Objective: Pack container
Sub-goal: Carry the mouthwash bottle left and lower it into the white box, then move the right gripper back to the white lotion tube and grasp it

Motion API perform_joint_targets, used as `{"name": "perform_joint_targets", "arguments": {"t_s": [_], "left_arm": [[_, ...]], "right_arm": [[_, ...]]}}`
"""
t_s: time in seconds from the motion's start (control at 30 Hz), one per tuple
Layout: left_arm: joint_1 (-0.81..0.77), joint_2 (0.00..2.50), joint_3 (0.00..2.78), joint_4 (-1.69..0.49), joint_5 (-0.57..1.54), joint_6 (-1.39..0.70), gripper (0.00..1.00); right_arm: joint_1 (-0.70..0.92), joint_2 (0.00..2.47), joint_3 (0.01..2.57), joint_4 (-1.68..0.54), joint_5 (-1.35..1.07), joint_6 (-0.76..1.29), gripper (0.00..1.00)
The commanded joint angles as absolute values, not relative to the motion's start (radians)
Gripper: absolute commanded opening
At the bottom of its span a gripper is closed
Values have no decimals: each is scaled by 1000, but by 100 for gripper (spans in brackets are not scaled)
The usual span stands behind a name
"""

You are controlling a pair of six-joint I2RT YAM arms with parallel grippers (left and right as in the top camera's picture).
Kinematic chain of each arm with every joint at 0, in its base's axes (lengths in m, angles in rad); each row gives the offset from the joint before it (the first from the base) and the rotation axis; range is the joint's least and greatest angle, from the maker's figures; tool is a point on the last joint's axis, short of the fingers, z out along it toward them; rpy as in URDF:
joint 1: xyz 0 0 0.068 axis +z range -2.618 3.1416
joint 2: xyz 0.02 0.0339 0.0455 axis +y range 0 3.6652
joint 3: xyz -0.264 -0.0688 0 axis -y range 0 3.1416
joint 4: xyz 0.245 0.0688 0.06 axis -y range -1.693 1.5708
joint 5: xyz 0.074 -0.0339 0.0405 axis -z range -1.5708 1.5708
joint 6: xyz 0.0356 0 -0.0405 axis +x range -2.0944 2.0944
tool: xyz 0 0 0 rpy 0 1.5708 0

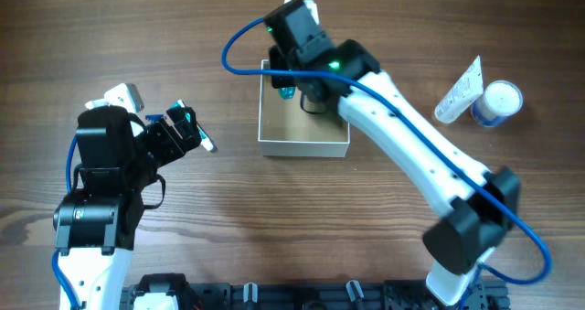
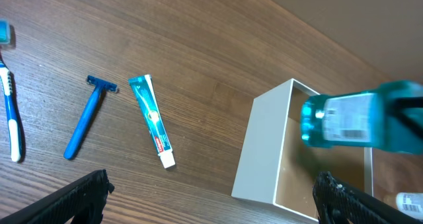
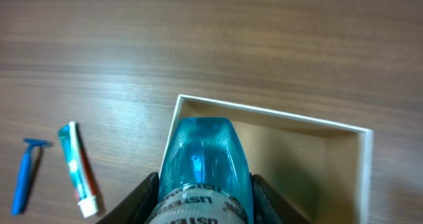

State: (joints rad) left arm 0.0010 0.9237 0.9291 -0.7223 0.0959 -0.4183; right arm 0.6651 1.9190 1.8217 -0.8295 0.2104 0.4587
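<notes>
The bottle is still above the container's rim, and the container's part by the toothpaste tube (image 1: 275,110) lies below the robot's right gripper, so that gripper should lower the bottle inside the container and release it.
The container (image 1: 303,148) is a square open box with white walls and a tan inside, at the table's middle back. My right gripper (image 1: 291,83) is shut on a clear blue mouthwash bottle (image 3: 205,159) and holds it over the container's left part, bottom end down. The container's rim (image 3: 271,112) shows just under the bottle. In the left wrist view the bottle (image 2: 350,118) hangs above the container (image 2: 261,151). My left gripper (image 1: 187,127) is open and empty, left of the container; its fingertips frame wood and part of the container in its own view (image 2: 211,207).
A blue razor (image 2: 86,118), a teal toothpaste tube (image 2: 153,120) and a blue toothbrush (image 2: 10,112) lie on the wood left of the container. A white tube (image 1: 460,90) and a round white jar (image 1: 498,102) stand at the back right.
</notes>
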Motion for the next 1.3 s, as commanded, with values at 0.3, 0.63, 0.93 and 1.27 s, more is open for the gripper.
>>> {"name": "perform_joint_targets", "arguments": {"t_s": [0.3, 0.63, 0.93, 1.27], "left_arm": [[-4, 926, 949, -720, 108, -427, 100], [-4, 926, 949, -727, 108, -427, 100], [-4, 926, 949, -727, 108, -427, 100], [-4, 926, 949, -727, 108, -427, 100]], "right_arm": [[662, 2075, 1831, -769, 179, 526, 4], [663, 2075, 1831, -768, 179, 522, 74], [658, 1905, 1833, -823, 255, 461, 88], [291, 1515, 1832, -1113, 313, 374, 100]]}}
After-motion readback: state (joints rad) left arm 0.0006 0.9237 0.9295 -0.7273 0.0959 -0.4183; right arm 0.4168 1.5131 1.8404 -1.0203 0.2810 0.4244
